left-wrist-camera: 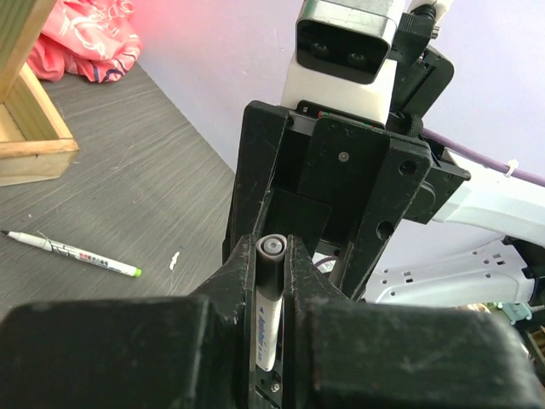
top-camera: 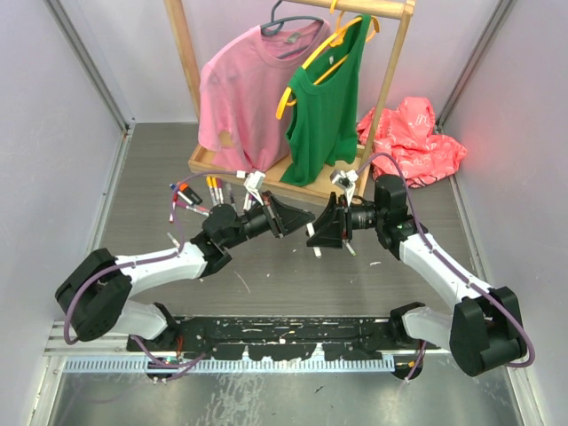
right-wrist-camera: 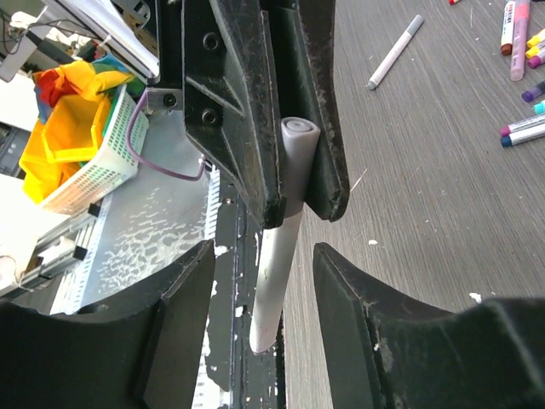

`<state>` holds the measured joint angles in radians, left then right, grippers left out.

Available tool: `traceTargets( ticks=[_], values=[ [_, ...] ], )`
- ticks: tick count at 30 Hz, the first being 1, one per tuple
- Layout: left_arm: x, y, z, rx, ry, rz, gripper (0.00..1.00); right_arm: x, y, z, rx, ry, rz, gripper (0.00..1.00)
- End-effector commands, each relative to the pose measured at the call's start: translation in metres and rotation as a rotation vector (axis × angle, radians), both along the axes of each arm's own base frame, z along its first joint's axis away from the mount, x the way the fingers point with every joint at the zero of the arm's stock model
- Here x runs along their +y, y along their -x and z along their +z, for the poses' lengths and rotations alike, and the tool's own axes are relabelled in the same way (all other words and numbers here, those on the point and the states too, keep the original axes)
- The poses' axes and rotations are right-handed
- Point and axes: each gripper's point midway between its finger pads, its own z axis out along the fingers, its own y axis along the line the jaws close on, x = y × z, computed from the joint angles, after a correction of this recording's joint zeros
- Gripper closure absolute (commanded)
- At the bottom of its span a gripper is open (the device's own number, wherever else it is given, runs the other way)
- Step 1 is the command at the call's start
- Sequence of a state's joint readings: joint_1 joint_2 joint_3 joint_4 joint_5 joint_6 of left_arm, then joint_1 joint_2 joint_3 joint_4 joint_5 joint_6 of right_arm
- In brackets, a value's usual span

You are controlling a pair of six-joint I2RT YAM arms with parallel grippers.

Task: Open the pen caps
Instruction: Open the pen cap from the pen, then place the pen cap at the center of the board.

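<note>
The grey pen cap comes away from the pen's body and down with my left gripper next, then goes free, since the tabletop by the rack lies below it.
A white marker (right-wrist-camera: pixel 272 281) with a grey pen cap (left-wrist-camera: pixel 271 254) hangs in the air between my two grippers. My left gripper (left-wrist-camera: pixel 272 256) is shut on the capped end. The bare barrel sticks out toward my right gripper (right-wrist-camera: pixel 264 319), which is open. Its fingers (right-wrist-camera: pixel 383 332) stand on either side of the barrel's rounded end, with a gap on both sides. In the top view the left gripper (top-camera: pixel 297 222) and the right gripper (top-camera: pixel 324 226) face each other tip to tip over the middle of the table. Several markers with coloured pen caps (top-camera: pixel 191 195) lie at the back left.
A wooden clothes rack (top-camera: pixel 231 164) with a pink shirt (top-camera: pixel 244 89) and a green top (top-camera: pixel 328 102) stands behind. Red cloth (top-camera: pixel 413 138) lies at the back right. Loose markers (left-wrist-camera: pixel 72 253) (right-wrist-camera: pixel 393 53) lie on the table. A white basket of cloth (right-wrist-camera: pixel 81 145) sits beyond the near edge.
</note>
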<state>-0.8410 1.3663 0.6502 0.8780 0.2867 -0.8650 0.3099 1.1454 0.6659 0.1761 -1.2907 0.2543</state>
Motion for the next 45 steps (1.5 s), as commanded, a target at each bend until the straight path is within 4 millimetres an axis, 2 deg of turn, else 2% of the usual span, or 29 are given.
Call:
traceTargets(
  ticks=[1,5,8,12,15,16,18,20,23,27,29,32,35,38,41,45],
  values=[
    [0.002,0.000,0.015,-0.077,0.036,-0.001,1.00,0.001,-0.012,0.015,-0.058,-0.020,-0.041,0.46],
    [0.002,-0.002,0.015,-0.089,0.043,0.014,1.00,0.001,-0.012,0.015,-0.055,-0.019,-0.043,0.58],
    [0.005,-0.010,0.018,-0.108,0.056,0.049,1.00,0.001,-0.013,0.014,-0.048,-0.018,-0.041,0.76],
    [0.023,-0.034,0.041,-0.160,0.105,0.136,1.00,0.002,-0.011,0.011,-0.024,-0.018,-0.018,0.98],
    [0.052,-0.063,0.067,-0.218,0.166,0.258,1.00,0.002,-0.011,0.007,0.000,-0.014,-0.012,0.99],
    [0.081,-0.086,0.089,-0.273,0.219,0.362,1.00,0.003,-0.009,0.006,0.019,-0.015,0.002,0.99],
    [0.099,-0.098,0.108,-0.304,0.261,0.418,1.00,0.003,-0.009,0.004,0.028,-0.013,0.002,0.99],
    [0.112,-0.106,0.124,-0.323,0.290,0.454,1.00,0.004,-0.010,0.001,0.035,-0.009,0.003,0.99],
    [0.124,-0.110,0.139,-0.339,0.305,0.489,1.00,0.005,-0.013,-0.004,0.024,0.006,-0.003,0.99],
    [0.132,-0.100,0.136,-0.317,0.275,0.488,1.00,-0.005,-0.033,-0.019,-0.109,0.162,-0.099,0.99],
    [0.136,-0.094,0.121,-0.278,0.246,0.487,1.00,-0.021,-0.052,-0.027,-0.227,0.280,-0.186,0.99],
    [0.142,-0.083,0.084,-0.207,0.187,0.487,1.00,-0.059,-0.083,-0.036,-0.335,0.453,-0.361,0.99],
    [0.145,-0.071,0.040,-0.118,0.120,0.467,1.00,-0.089,-0.095,-0.047,-0.424,0.589,-0.445,0.98],
    [0.135,-0.059,-0.003,0.009,0.050,0.385,1.00,-0.124,-0.107,-0.068,-0.462,0.763,-0.542,0.96],
    [0.126,-0.056,-0.032,0.127,-0.004,0.330,1.00,-0.140,-0.111,-0.084,-0.422,0.839,-0.577,0.96],
    [0.121,-0.063,-0.065,0.237,-0.084,0.352,1.00,-0.151,-0.116,-0.101,-0.336,0.899,-0.596,0.89]
  ],
)
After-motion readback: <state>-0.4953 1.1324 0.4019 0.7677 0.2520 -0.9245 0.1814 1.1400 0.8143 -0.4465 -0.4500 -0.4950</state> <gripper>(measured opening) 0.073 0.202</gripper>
